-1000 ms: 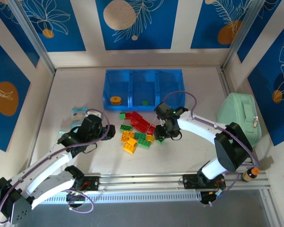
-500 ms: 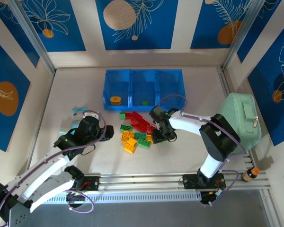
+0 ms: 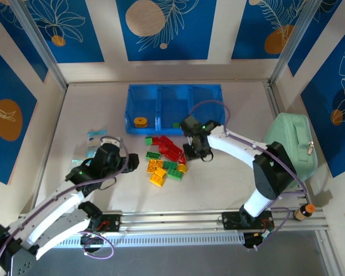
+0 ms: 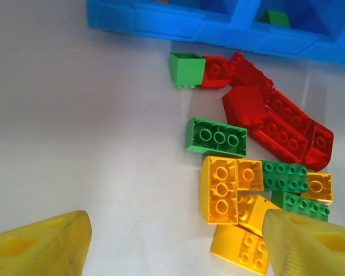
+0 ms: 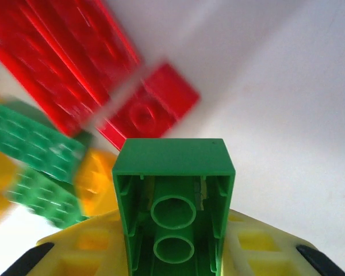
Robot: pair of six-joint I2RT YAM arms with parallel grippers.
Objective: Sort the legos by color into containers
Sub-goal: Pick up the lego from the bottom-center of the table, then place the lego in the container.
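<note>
I should next carry the brick in my right gripper outward past the near side of the tray and let it go in the middle compartment point(image 3: 174, 106), which already has a green brick in it.
The legos point(image 3: 167, 158) lie in a loose pile of red, green and yellow bricks in front of the blue tray point(image 3: 129, 109), whose compartments are the containers. An orange disc point(image 3: 140, 121) sits in the left compartment and a small green brick point(image 3: 176, 124) in the middle one. My right gripper point(image 3: 194, 149) hangs over the pile's right edge, shut on a green brick point(image 5: 172, 161) whose hollow underside faces the wrist camera. My left gripper point(image 4: 177, 225) stands open, high above the table left of the pile. Its right finger point(image 4: 310, 241) shows beside yellow bricks point(image 4: 219, 190) in the wrist view.
A mint-green zippered case point(image 3: 290, 144) lies at the right wall. A small pale packet point(image 3: 95, 138) rests near the left arm. A bottle with an orange cap point(image 3: 305, 211) stands by the near rail at the right. Bare table lies left of the pile.
My right gripper has shut on a green brick at the pile's right edge and lifted it a little toward the tray. The left arm has hardly moved.
</note>
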